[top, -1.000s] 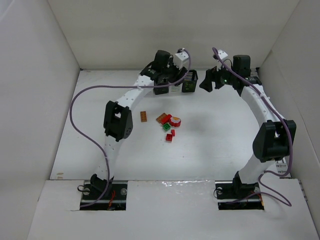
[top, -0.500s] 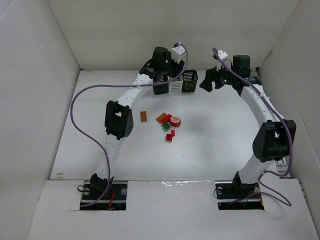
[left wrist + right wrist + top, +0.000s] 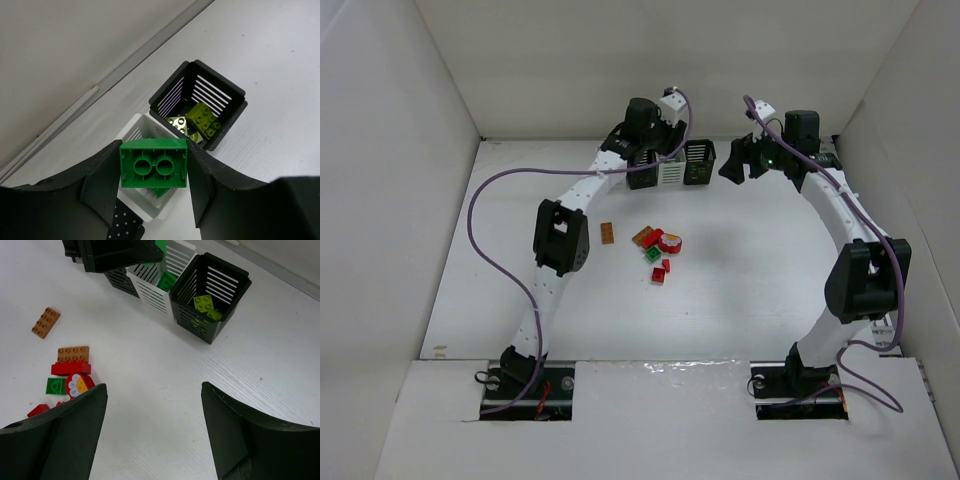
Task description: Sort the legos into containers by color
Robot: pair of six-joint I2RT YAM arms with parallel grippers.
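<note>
The left gripper will next go down toward the opening of the white bin and let go of the green lego there, since a matching green lego is already inside.
My left gripper [image 3: 153, 167] is shut on a green lego [image 3: 153, 163], seen from its hollow underside, held above the white bin [image 3: 134, 134]. A green lego lies in that bin [image 3: 167, 281]. The black bin [image 3: 227, 107] beside it holds yellow-green legos [image 3: 205, 119]. From above, my left gripper [image 3: 645, 150] hangs over the row of bins [image 3: 670, 172]. My right gripper [image 3: 153, 400] is open and empty, above bare table right of the bins [image 3: 740, 160]. Loose orange [image 3: 607, 233], red [image 3: 658, 273] and green [image 3: 652, 254] legos lie mid-table.
Another black bin [image 3: 120, 277] stands left of the white one. A red round piece [image 3: 79, 385] and an orange lego beside a red one lie in the loose pile. White walls enclose the table [image 3: 520, 290].
My left gripper has shifted a little left and back over the bins with the green lego in it. My right arm has not moved.
</note>
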